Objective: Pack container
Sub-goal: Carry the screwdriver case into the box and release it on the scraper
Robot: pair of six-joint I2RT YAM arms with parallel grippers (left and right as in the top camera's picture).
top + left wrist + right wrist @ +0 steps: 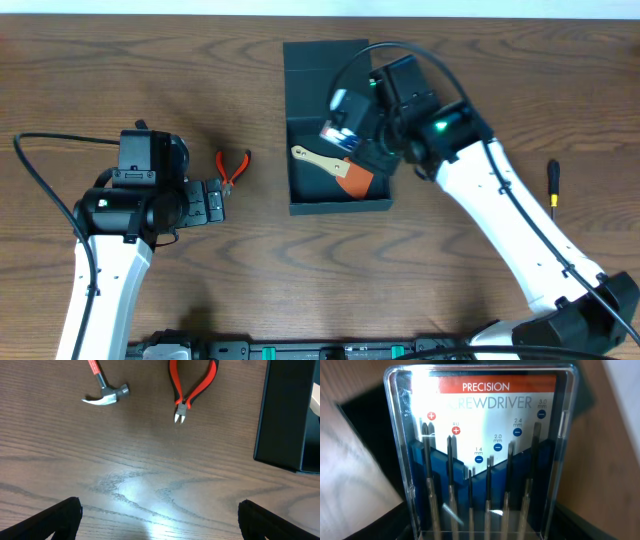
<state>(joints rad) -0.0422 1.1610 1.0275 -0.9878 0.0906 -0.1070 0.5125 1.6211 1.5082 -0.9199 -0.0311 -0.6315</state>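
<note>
My right gripper should next move toward the scraper's wooden handle and then go down between the box's sides onto the scraper, because the screwdriver case (338, 134) is still hanging above the open box.
The container (300, 150) is a dark teal-grey square box at the table's middle, its flap lid (322, 68) open at the back. A scraper (330, 167) with a wooden handle and an orange blade lies inside. My right gripper (362, 140) is shut on a clear precision screwdriver case (338, 134) and holds it over the box. The case (485, 445) fills the right wrist view, between my fingers (485, 532). My left gripper (216, 202) is open and empty, left of the box. In the left wrist view it (160, 520) is above bare wood, with the box wall (282, 415) at the right.
Red-handled pliers (233, 166) lie just left of the box, also in the left wrist view (192, 387). A hammer (106, 396) lies left of the pliers, hidden under my left arm in the overhead view. A black screwdriver (553, 186) lies at the far right.
</note>
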